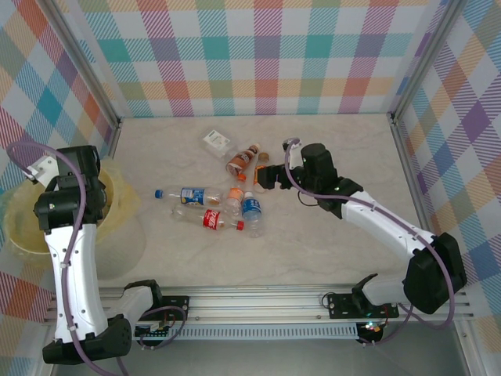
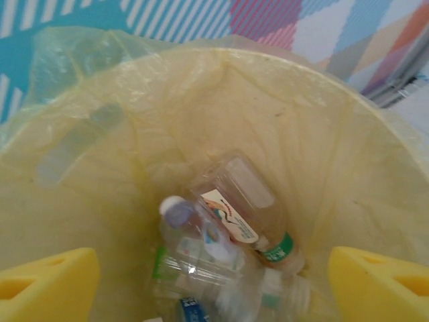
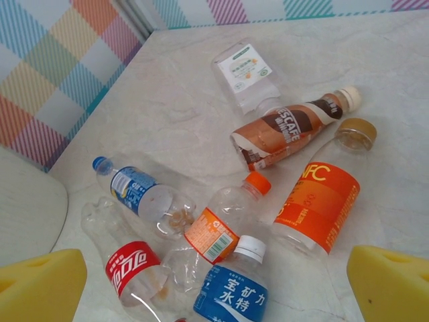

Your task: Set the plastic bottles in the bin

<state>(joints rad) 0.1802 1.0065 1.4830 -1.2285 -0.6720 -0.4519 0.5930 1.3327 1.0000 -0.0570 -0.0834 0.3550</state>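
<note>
I will next turn my right gripper in line with the orange NFC bottle and move down around the NFC bottle's orange label to close, because the bottle lies at an angle beside bare marble.
My left gripper hangs open over the pale yellow bin, nothing between its yellow fingertips. Several plastic bottles lie in the bin's bottom, one with a green band, one with a white cap. My right gripper is open just above the pile on the table. Below it lie a red-label bottle, a blue-cap bottle, an orange-cap bottle, a blue-label white-cap bottle, an orange NFC bottle, a brown bottle and a clear white-label bottle.
The bin stands at the table's left edge, beside the left arm. Plaid walls close the back and sides. A metal rail runs along the front. Bare marble tabletop lies right of the pile.
</note>
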